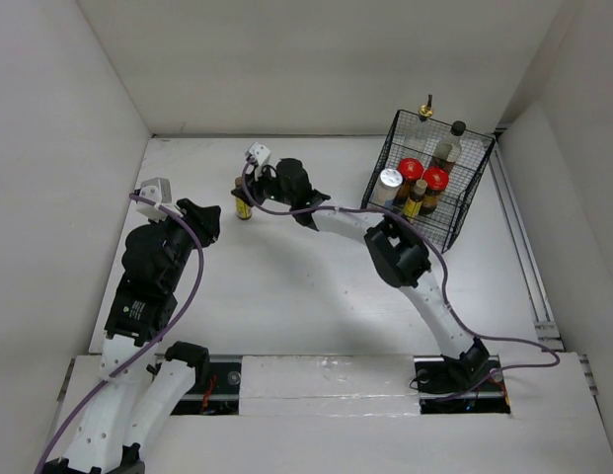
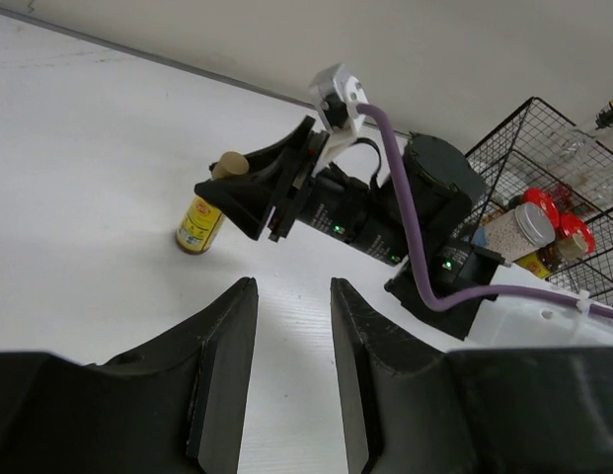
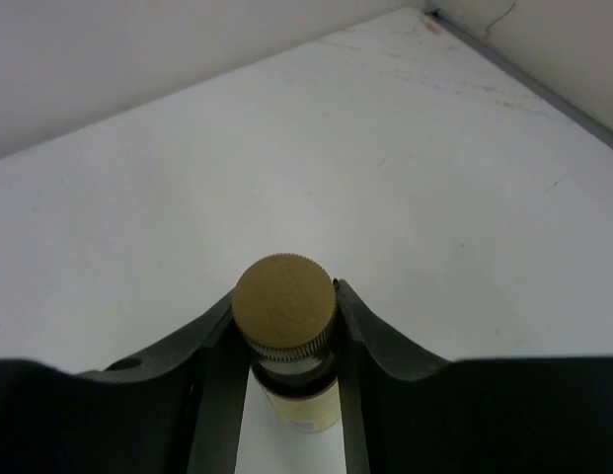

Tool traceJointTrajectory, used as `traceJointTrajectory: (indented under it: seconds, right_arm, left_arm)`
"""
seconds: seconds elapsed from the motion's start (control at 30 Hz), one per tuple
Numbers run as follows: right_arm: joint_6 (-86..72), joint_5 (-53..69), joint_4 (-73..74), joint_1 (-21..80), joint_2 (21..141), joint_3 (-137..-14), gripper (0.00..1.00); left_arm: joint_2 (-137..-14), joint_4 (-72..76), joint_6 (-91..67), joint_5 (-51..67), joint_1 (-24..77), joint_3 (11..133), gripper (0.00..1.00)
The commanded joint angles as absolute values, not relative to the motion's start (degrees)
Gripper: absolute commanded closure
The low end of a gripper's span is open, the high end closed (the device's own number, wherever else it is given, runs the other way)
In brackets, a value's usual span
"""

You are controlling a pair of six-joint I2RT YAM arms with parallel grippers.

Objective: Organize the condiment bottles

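Observation:
I will lift my right gripper next, move it to the right in the top view and lower it to let go of the bottle in the rack's near corner (image 1: 439, 223), because that spot is empty.
A yellow-labelled, brown-capped bottle (image 1: 244, 204) stands on the white table left of centre at the back. My right gripper (image 1: 244, 190) is shut on its neck just under the cap (image 3: 284, 299); the fingers (image 3: 360, 341) press both sides. In the left wrist view the bottle (image 2: 200, 223) rests on the table with the right gripper (image 2: 255, 188) around its top. My left gripper (image 1: 209, 223) is open and empty, high over the table to the bottle's left (image 2: 291, 296). The other bottles sit in the black wire rack (image 1: 462, 212): two red-lidded jars (image 1: 411, 168), a silver-lidded jar (image 1: 390, 179), a yellow-labelled bottle (image 1: 417, 199), a black-capped bottle (image 1: 454, 138) and a gold-capped clear bottle (image 1: 425, 109).
White walls enclose the table on the left, back and right. The rack stands at the back right near a metal rail (image 1: 523, 247). The right arm (image 1: 405, 262) stretches diagonally across the middle, trailing a purple cable (image 2: 424, 247).

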State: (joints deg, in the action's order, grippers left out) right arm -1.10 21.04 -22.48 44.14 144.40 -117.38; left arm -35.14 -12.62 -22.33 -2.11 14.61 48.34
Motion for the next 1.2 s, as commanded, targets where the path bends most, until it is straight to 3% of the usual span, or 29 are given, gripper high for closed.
traceJointTrajectory:
  seconds: [0.0, 0.37, 0.7, 0.93, 1.17]
  right_arm:
    - [-5.5, 19.0, -40.1, 44.8, 133.6, -107.5, 0.77]
    - [-6.2, 18.1, -49.7, 40.2, 92.0, -72.9, 0.81]
    - [-5.3, -10.8, -23.7, 20.1, 50.3, -47.6, 0.84]
    - [-8.1, -14.5, -15.9, 7.3, 43.1, -43.5, 0.84]
    - [-8.9, -11.6, -22.7, 3.3, 51.8, -40.4, 0.85]
  left_arm:
    - [-34.7, -9.7, -22.0, -1.9, 14.4, 48.8, 0.69]
    - [-34.7, -9.7, -22.0, -1.9, 14.4, 48.3, 0.69]
    - [-34.7, -9.7, -22.0, -1.4, 14.4, 48.3, 0.69]
    - [-35.2, -9.7, -22.0, -1.4, 14.4, 48.3, 0.69]
    - [-35.8, -9.7, -22.0, -0.8, 14.4, 48.3, 0.69]
